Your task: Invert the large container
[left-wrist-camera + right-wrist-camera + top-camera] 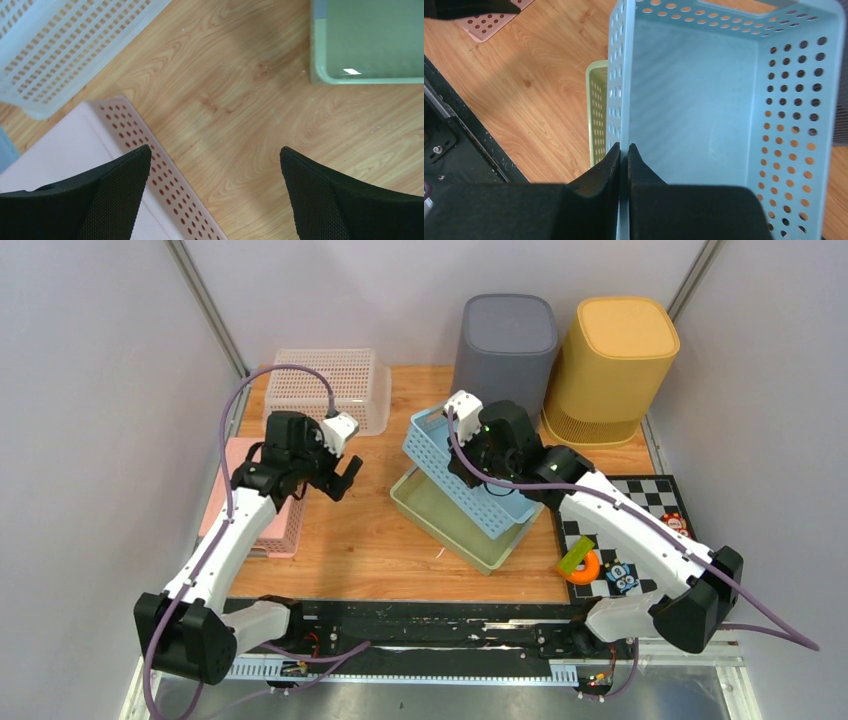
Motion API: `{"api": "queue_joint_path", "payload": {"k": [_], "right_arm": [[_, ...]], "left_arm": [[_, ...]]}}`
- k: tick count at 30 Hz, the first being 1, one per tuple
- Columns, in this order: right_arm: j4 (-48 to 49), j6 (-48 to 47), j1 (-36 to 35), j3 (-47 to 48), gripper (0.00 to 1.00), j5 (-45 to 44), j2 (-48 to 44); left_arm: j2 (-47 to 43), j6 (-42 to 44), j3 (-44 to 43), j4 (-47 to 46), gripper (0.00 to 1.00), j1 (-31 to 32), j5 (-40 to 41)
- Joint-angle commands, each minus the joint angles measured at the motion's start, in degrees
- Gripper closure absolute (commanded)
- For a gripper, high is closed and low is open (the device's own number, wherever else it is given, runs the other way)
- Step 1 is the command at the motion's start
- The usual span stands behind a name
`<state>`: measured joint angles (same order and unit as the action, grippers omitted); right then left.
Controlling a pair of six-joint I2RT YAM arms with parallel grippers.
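The grey bin's top (510, 322) lies outward, so my right gripper will next lift the blue basket (438, 443) outward off the green basket it covers and release it there.
A light blue perforated basket (438, 443) is held tilted over a pale green basket (450, 525) at the table's middle. My right gripper (468, 470) is shut on the blue basket's side wall; in the right wrist view the gripper (623, 150) pinches the wall edge of the blue basket (704, 110), with the green basket (597, 110) below. My left gripper (335, 478) is open and empty, hovering above bare wood between a pink basket (285, 525) and the green basket. In the left wrist view the gripper (215, 155) holds nothing.
A white mesh basket (330, 380) stands upside down at the back left. A grey bin (507, 345) and a yellow bin (610, 365) stand at the back. A chessboard (640, 500) with small toys (580, 562) lies on the right.
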<state>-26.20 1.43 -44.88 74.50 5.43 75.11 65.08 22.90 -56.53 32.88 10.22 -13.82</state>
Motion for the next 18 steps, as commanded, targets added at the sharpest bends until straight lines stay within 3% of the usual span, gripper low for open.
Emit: {"api": "queue_joint_path", "payload": {"k": [1,5,9,18], "right_arm": [[-0.1,-0.8,2.2,4.5,0.98,1.1,-1.7],[-1.1,2.0,5.9,8.8,0.98,10.1,-3.0],[-1.7,2.6,9.6,10.8,0.98,11.1,-4.9],[-2.9,0.8,20.4,7.0,0.98,13.2,-10.0]], "left_arm": [[1.0,3.0,1.2,-2.5,0.0,4.1,-0.8],[3.2,4.5,2.0,-4.2,0.0,6.5,-2.2],[4.9,4.8,1.4,-5.1,0.0,9.7,-2.6],[15.2,2.5,-7.3,-4.5,0.0,22.7,12.5]]}}
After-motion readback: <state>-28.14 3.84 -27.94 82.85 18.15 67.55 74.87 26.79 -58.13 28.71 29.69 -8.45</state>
